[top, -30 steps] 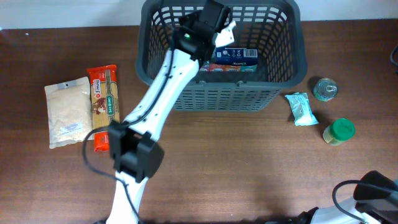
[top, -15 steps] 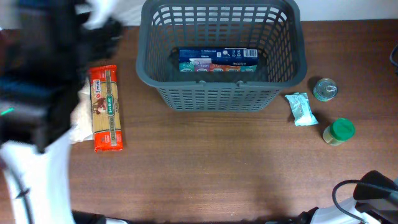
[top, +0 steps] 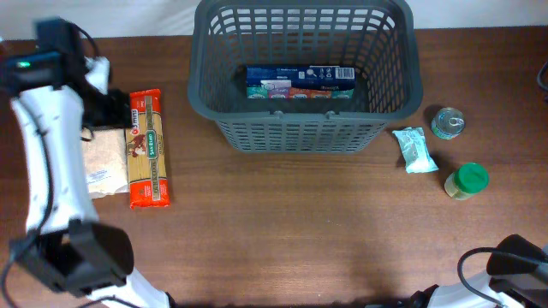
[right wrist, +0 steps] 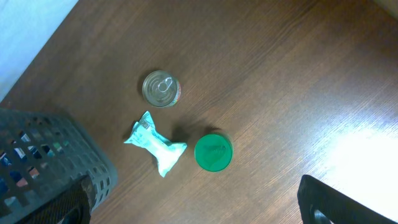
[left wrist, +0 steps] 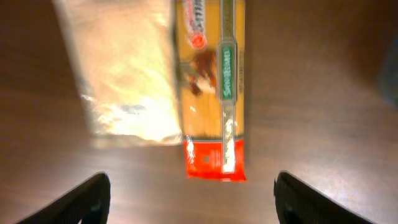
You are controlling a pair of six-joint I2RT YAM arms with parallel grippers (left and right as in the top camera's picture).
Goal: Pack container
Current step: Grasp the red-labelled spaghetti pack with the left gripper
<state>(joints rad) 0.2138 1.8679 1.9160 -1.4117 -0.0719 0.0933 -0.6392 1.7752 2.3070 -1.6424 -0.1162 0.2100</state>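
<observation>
My left gripper should next lower around the packet's middle by the green label (top: 149,145) (left wrist: 214,74), as the spaghetti packet below it is narrower than its open fingers' gap.
The dark grey slotted basket (top: 306,128) stands at the back centre, and its corner shows in the right wrist view (right wrist: 43,165). A blue box (top: 300,81) lies inside it. My left gripper (top: 104,109) is open and empty, hovering over the table's left side. In the left wrist view its gripper (left wrist: 196,199) hangs above a red and orange spaghetti packet (left wrist: 214,93) and a clear bag of pale grain (left wrist: 124,74). My right gripper (right wrist: 199,208) is open and empty, high above the right side.
Right of the basket lie a teal packet (top: 414,149), a tin can (top: 447,121) and a green-lidded jar (top: 467,180). They also show in the right wrist view: packet (right wrist: 155,144), can (right wrist: 161,88), jar (right wrist: 213,152). The right arm's base (top: 514,261) is at the front right.
My left arm has swung out of the basket to the left and now hovers over the spaghetti and grain bag. The blue box stays in the basket. The right arm has not moved.
</observation>
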